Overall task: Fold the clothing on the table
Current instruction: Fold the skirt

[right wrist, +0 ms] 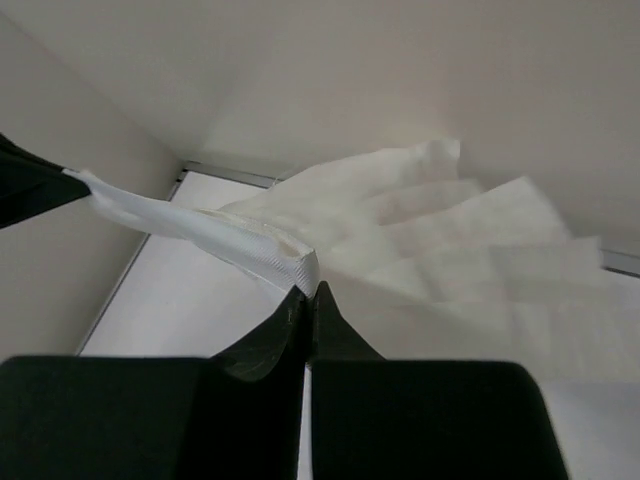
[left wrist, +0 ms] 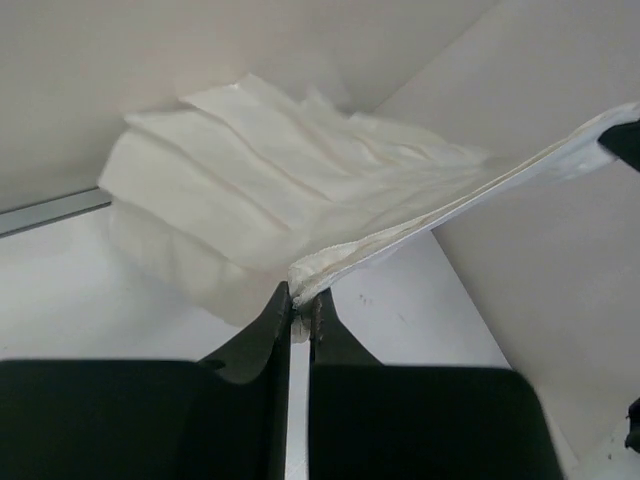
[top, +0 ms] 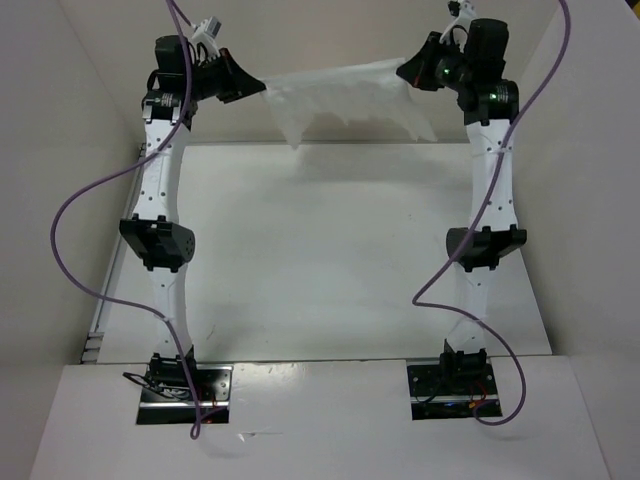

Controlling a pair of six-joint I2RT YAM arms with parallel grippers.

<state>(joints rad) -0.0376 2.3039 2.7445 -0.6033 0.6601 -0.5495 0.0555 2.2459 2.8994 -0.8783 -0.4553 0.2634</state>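
The clothing hangs at the far edge of the table, so I will move my left gripper back and down over the bare middle of the table and let go of the clothing's corner there.
The white clothing (top: 345, 95) hangs stretched in the air over the far edge of the table (top: 330, 250), its lower edge drooping in folds. My left gripper (top: 255, 88) is shut on its left top corner and my right gripper (top: 405, 70) on its right top corner. In the left wrist view the gripper (left wrist: 301, 303) pinches the bunched hem, and the clothing (left wrist: 270, 180) spreads beyond, its top edge running taut to the other gripper at the right edge. In the right wrist view the gripper (right wrist: 311, 291) clamps the ribbed hem, with the clothing (right wrist: 460, 240) fanned out behind.
White walls (top: 60, 150) close in the table on the left, right and back, close behind the raised garment. Purple cables (top: 80, 200) loop beside both arms. The arm bases (top: 185, 390) are bolted at the near edge.
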